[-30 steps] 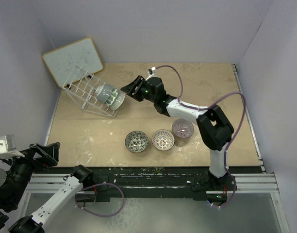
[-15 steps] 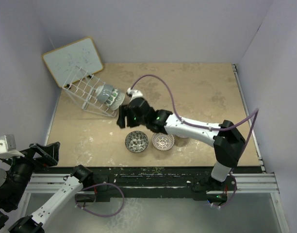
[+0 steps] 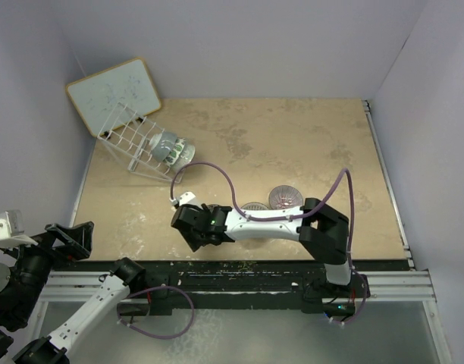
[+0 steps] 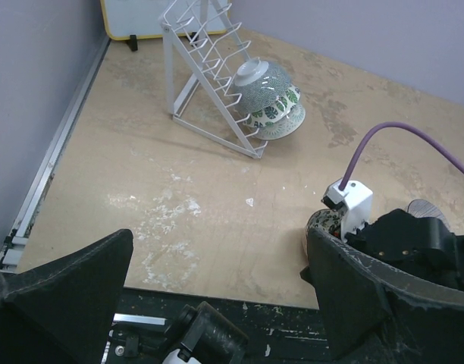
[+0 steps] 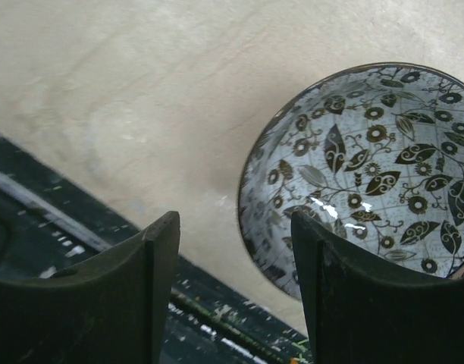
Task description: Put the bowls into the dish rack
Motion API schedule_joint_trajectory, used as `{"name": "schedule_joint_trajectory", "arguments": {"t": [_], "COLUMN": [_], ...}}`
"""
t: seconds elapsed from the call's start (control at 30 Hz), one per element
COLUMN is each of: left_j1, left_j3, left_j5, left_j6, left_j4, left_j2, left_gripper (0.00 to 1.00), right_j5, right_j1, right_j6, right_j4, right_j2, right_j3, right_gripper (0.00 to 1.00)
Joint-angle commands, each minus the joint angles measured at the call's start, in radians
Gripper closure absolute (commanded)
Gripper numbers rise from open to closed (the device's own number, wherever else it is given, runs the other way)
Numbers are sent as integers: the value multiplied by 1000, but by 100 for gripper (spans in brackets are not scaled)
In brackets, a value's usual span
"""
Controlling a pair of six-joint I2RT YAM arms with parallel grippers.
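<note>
The right gripper keeps its low place and closes onto the bowl's near rim next, since one finger already stands over the bowl's inside and the other outside.
The white wire dish rack lies tilted at the table's back left with two bowls stacked in it, a green-white one among them; both show in the left wrist view. My right gripper is open, low at the near edge. In its wrist view the right gripper straddles the near rim of the black-white bowl, one finger over the bowl's inside and one outside. A purple-pink bowl and a partly hidden radial white bowl sit behind the arm. My left gripper is open and empty, off the table's front left.
A wood-framed whiteboard leans against the wall behind the rack. The black base rail runs right along the near table edge, just below the right gripper. Purple walls close in the left, back and right sides.
The right arm swung from beside the rack down to the near edge and now sits over the black-white bowl, hiding it from above. The left arm has not moved.
</note>
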State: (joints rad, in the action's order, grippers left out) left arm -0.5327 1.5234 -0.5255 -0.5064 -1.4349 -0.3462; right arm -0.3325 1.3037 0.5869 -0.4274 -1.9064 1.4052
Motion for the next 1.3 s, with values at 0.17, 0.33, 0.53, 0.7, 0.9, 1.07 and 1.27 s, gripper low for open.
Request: {"name": "schedule_joint_trajectory", "arguments": {"t": [0.17, 0.33, 0.53, 0.7, 0.9, 1.07, 1.27], "left_j1": [-7, -13, -15, -15, -15, -16, -16], "left_j3": [8, 2, 1, 10, 15, 17, 22], "left_j5": [-29, -34, -29, -31, -36, -37, -35], "left_j6": [-20, -20, -19, -24, -28, -24, -24], "left_j4": [-15, -11, -5, -16, -22, -17, -20], "left_j2": [16, 15, 14, 16, 21, 15, 18], "left_gripper": [1, 1, 1, 1, 1, 1, 1], "right_j5": [-123, -123, -119, -126, -112, -81, 59], "right_j1": [-3, -2, -3, -3, -3, -4, -68], "right_j6": [-37, -36, -36, -40, -59, -80, -68], "right_j4": [-44, -48, -40, -45, -32, 40, 198], "right_j2": [-41, -44, -44, -56, -44, 13, 117], "right_j3": [63, 69, 67, 76, 87, 105, 64], "right_gripper": [48, 65, 74, 83, 100, 100, 100]}}
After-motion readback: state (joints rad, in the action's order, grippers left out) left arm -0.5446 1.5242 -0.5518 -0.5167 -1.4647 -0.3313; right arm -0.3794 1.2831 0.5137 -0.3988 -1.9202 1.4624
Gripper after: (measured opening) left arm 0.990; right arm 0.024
